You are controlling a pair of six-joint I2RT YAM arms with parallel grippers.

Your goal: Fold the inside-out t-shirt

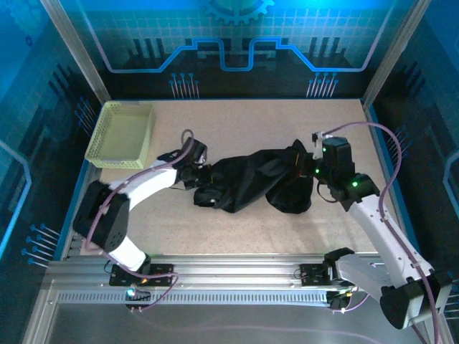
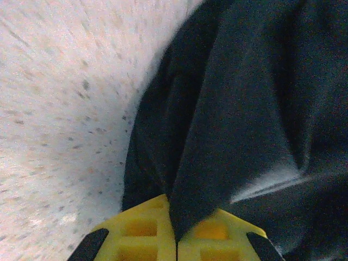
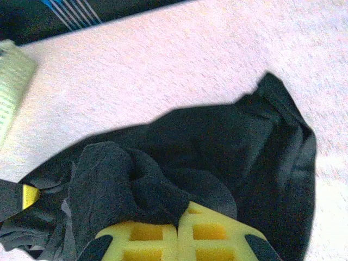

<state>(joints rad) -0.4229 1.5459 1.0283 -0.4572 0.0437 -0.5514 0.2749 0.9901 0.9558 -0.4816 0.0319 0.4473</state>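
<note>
The right gripper next needs to move outward and toward the left gripper, over the t-shirt's far edge (image 1: 277, 153) (image 3: 209, 113), and release the bunched fold of the t-shirt there, since the crumpled t-shirt stretches that way.
The inside-out t-shirt (image 1: 247, 183) is a crumpled black bundle stretched across the middle of the table, between the two arms. My left gripper (image 1: 197, 174) sits at its left end. In the left wrist view the yellow fingers (image 2: 141, 228) are pressed together, with a fold of the black t-shirt (image 2: 261, 109) pinched between them. My right gripper (image 1: 308, 168) is at the shirt's right part. Its yellow fingers (image 3: 217, 231) are shut on a bunched fold of the t-shirt (image 3: 217, 147). No tag is visible.
A pale yellow-green mesh basket (image 1: 120, 134) stands at the table's far left corner, and its edge also shows in the right wrist view (image 3: 8, 81). The speckled beige table (image 1: 251, 118) has bare room behind and in front of the shirt. Blue enclosure walls surround it.
</note>
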